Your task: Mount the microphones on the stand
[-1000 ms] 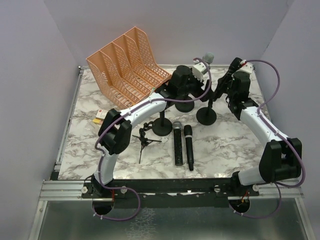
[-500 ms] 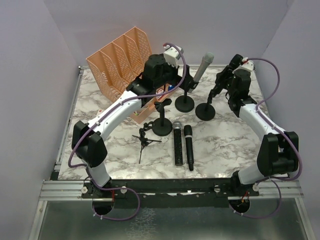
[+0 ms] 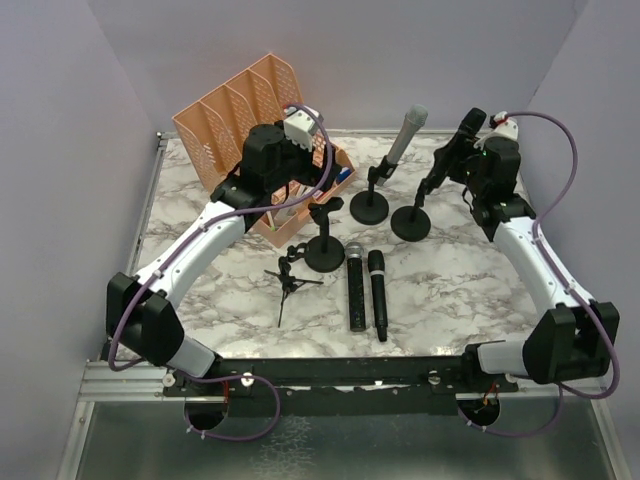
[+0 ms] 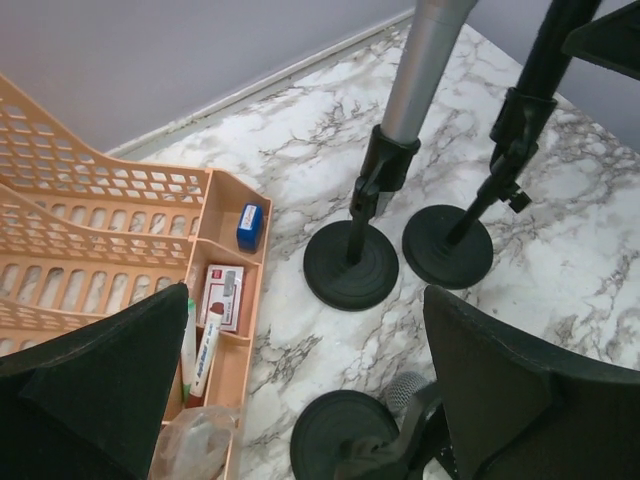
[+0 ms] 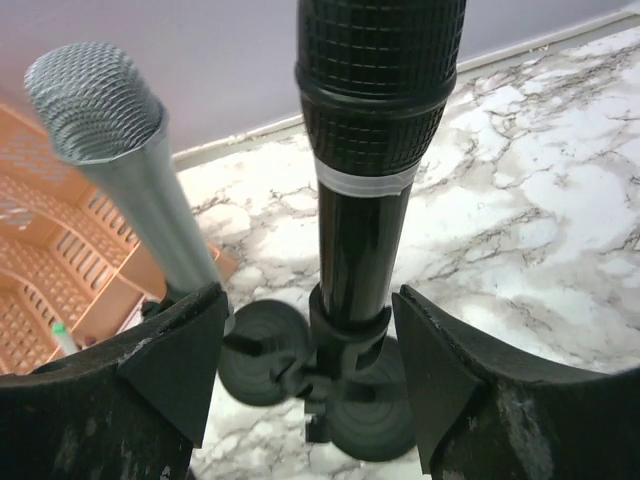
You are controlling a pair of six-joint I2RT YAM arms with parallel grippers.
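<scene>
My right gripper goes back and toward the left in the top view next, down to the third stand's post, since its clip is still bare.
A silver-grey microphone [image 3: 405, 132] leans in the clip of the stand [image 3: 368, 208] at the back; it also shows in the left wrist view [image 4: 425, 60]. A black microphone [image 5: 375, 150] with a silver-grey ring stands in the clip of the neighbouring stand [image 3: 411, 224]. My right gripper [image 5: 310, 370] is open around it, fingers apart from its body. My left gripper [image 4: 310, 400] is open and empty above the table beside the peach organizer. A third stand [image 3: 324, 250] has a bare clip. Two more microphones lie flat: one with a silver grille [image 3: 355, 285], one all black [image 3: 378, 295].
The peach mesh organizer [image 3: 240, 130] stands at the back left, its front trays [image 4: 225, 250] holding a small box, a blue item, a marker and a plastic bag. A small black tripod [image 3: 290, 280] lies left of the flat microphones. Purple walls close in three sides.
My left gripper opened a little wider and swung left toward the organizer. My right gripper opened off the black microphone, which stays in its clip.
</scene>
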